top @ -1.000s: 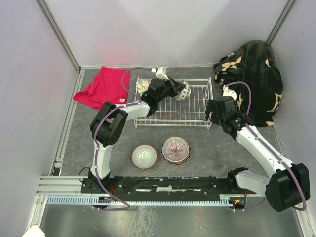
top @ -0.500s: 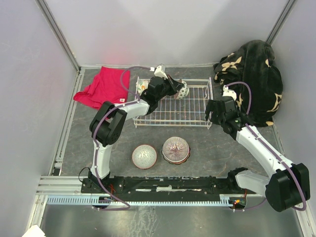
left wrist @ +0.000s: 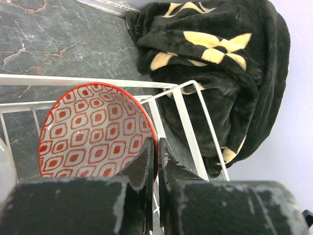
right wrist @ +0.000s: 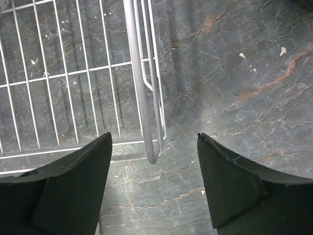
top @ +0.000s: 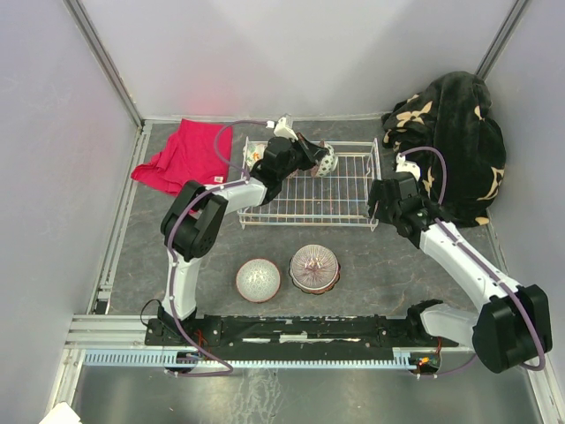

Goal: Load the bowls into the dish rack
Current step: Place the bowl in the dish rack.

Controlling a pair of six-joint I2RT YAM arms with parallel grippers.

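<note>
The rack wires (top: 303, 176) beside the other bowl lie below my left gripper toward the left in the top view, so I will lower it that way next and release.
The white wire dish rack (top: 300, 218) lies at the middle back of the table. My left gripper (top: 316, 160) hangs over its back part, shut on the rim of a white bowl with red diamond marks (top: 327, 164). In the left wrist view that bowl (left wrist: 93, 129) stands on edge inside the rack's wires (left wrist: 188, 122), and the left gripper (left wrist: 157, 145) pinches its red rim. Another bowl (top: 255, 156) sits in the rack's back left corner. Two bowls, a speckled one (top: 259, 279) and a purple ribbed one (top: 315, 268), stand upright in front. My right gripper (top: 380, 208) is open at the rack's near right corner (right wrist: 149, 147), nothing held.
A black blanket with cream flowers (top: 455, 141) is heaped at the back right, close to the rack's right end (left wrist: 220, 73). A red cloth (top: 181, 156) lies at the back left. Grey walls close in the table on three sides.
My left arm has carried the red-patterned bowl a little to the left and back over the rack. The right gripper's fingers have come slightly closer together.
</note>
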